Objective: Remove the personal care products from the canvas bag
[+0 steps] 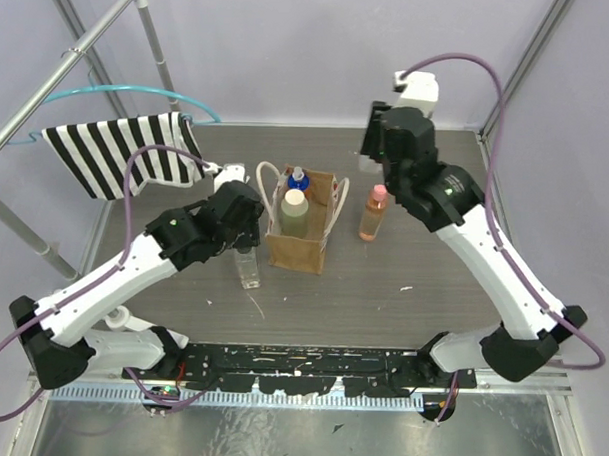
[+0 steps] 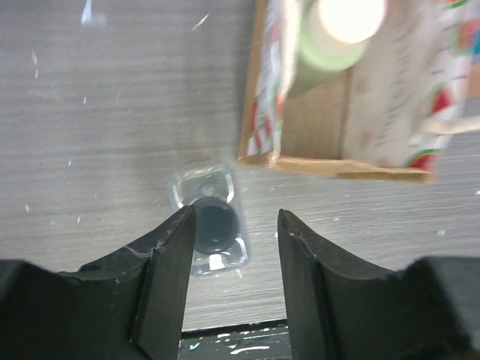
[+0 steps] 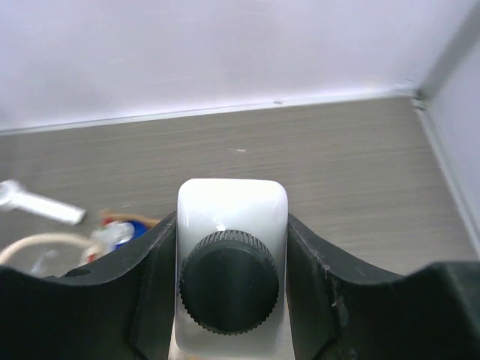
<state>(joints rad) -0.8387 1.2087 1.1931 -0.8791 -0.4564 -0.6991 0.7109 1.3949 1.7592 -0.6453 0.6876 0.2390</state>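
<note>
I will next lower the white bottle with my right gripper onto the bare tabletop below, on the orange bottle's side away from the bag, and let go of it there.
The tan canvas bag stands mid-table with an olive, cream-capped bottle and a blue-capped bottle inside. A pink-capped orange bottle stands on the table right of the bag. Left of the bag stands a clear bottle. My left gripper hangs open just above this clear bottle; the left finger is by its dark cap and there is a gap on the right. My right gripper, raised at the back right, is shut on a white bottle with a black cap.
A black-and-white striped cloth hangs on a teal hanger from the metal rack at the back left. The bag's white rope handles loop out at both sides. Walls enclose the table at the back and right.
</note>
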